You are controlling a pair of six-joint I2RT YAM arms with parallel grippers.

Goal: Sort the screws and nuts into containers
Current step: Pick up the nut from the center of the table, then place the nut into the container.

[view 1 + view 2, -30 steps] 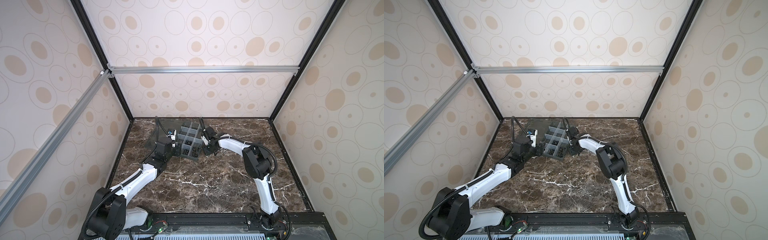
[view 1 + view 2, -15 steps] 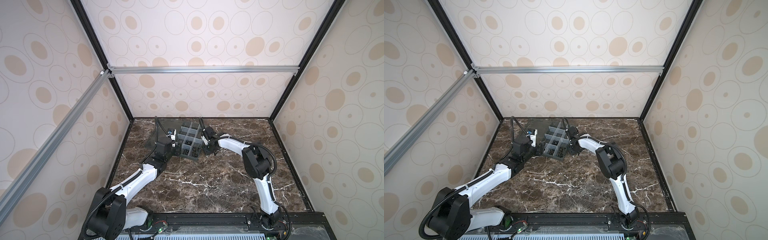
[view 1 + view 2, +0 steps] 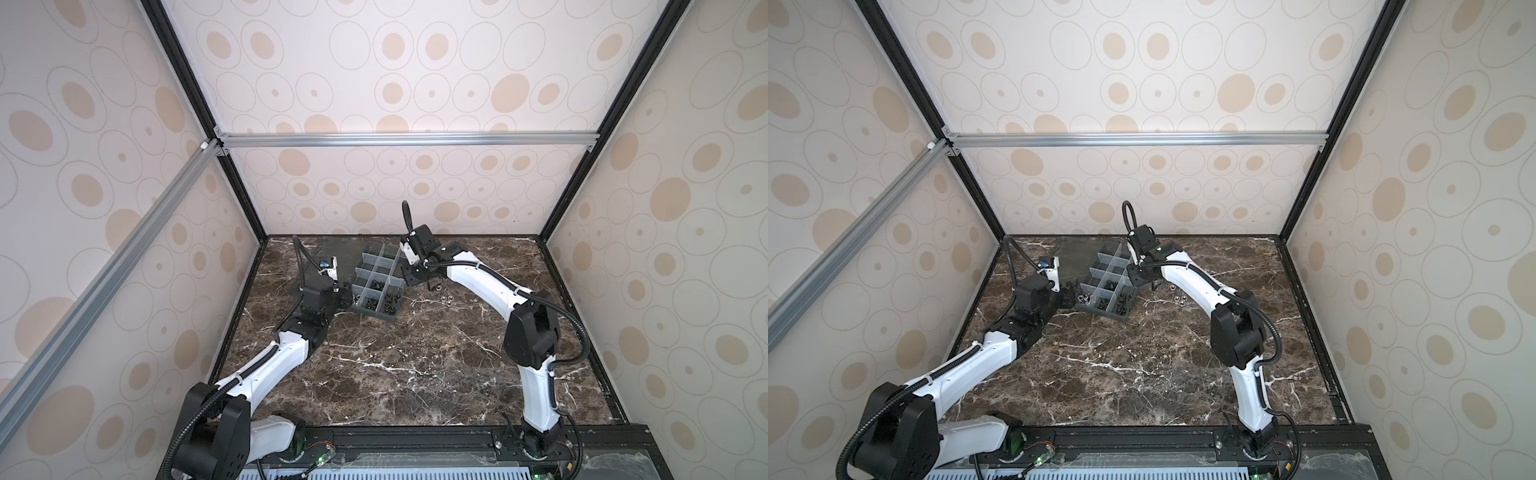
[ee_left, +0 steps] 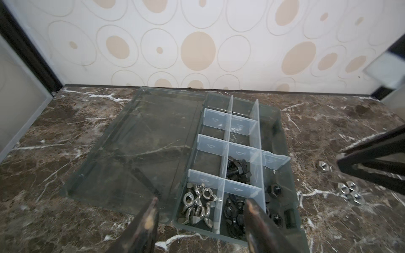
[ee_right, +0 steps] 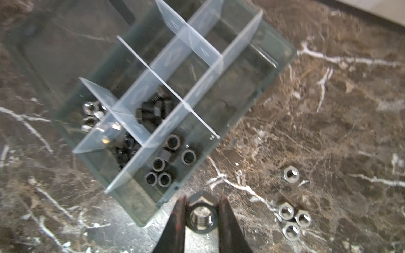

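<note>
The empty section beside the wing nuts lies across the box [image 5: 282,59], so I need to carry the silver nut in my right gripper toward the box's lid next, lower it and let it go.
In the right wrist view my right gripper [image 5: 202,200] is shut on a silver hex nut [image 5: 201,215], just off the near corner of the grey organizer box [image 5: 282,59]. Several more silver nuts [image 5: 293,219] lie loose on the marble beside it, also seen as loose nuts [image 3: 446,298] in a top view. One of the containers holds black screws [image 5: 153,109], another holds black nuts [image 5: 168,162]. My left gripper [image 4: 201,202] stands open over the box's other end, above silver wing nuts [image 4: 198,203], holding nothing.
The box's clear lid [image 4: 135,149] lies flat and open on the marble, toward the back left corner. The box [image 3: 376,286] sits near the back wall between both arms. Patterned enclosure walls stand close behind and to the sides.
The right gripper's jaws have closed in on the silver nut. The left arm has moved a little to the left, and the box has not visibly moved.
</note>
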